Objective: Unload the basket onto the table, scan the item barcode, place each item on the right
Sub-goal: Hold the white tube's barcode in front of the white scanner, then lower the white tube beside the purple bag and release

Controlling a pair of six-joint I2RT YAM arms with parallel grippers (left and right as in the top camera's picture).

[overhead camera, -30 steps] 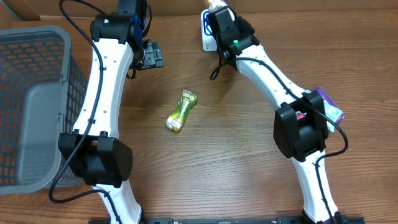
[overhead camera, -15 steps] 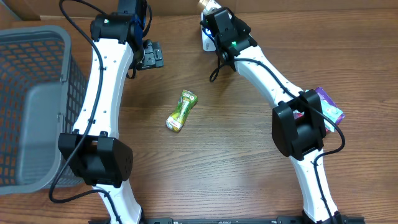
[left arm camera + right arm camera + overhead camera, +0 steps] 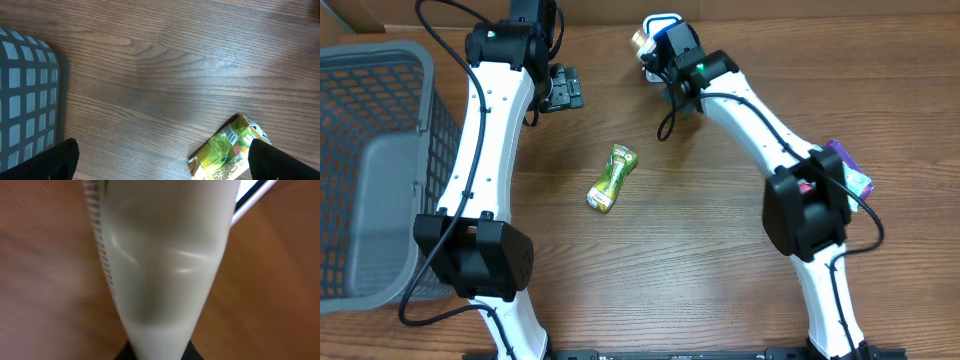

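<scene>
The robot will next move its right gripper back and to the right in the overhead view, down beside the purple packet (image 3: 844,160), to let go of the tube clear of the scanner.
My right gripper (image 3: 658,48) is shut on a white tube (image 3: 160,265) at the far middle of the table. The tube's gold end (image 3: 642,40) sticks out to the left of the gripper in the overhead view. In the right wrist view the tube fills the frame and narrows down into the jaws. The white and blue scanner (image 3: 661,20) stands just behind it and shows as a bright edge (image 3: 252,192). A green packet (image 3: 611,179) lies mid-table. My left gripper (image 3: 560,88) hangs open above the wood, with the packet (image 3: 227,152) near its right finger (image 3: 280,162).
A grey mesh basket (image 3: 370,160) stands at the left edge, and its corner (image 3: 25,100) shows in the left wrist view. A purple packet (image 3: 850,168) lies at the right beside the right arm.
The right gripper has turned slightly with the tube, so the tube's gold end has swung left and toward the front. The left arm has not moved.
</scene>
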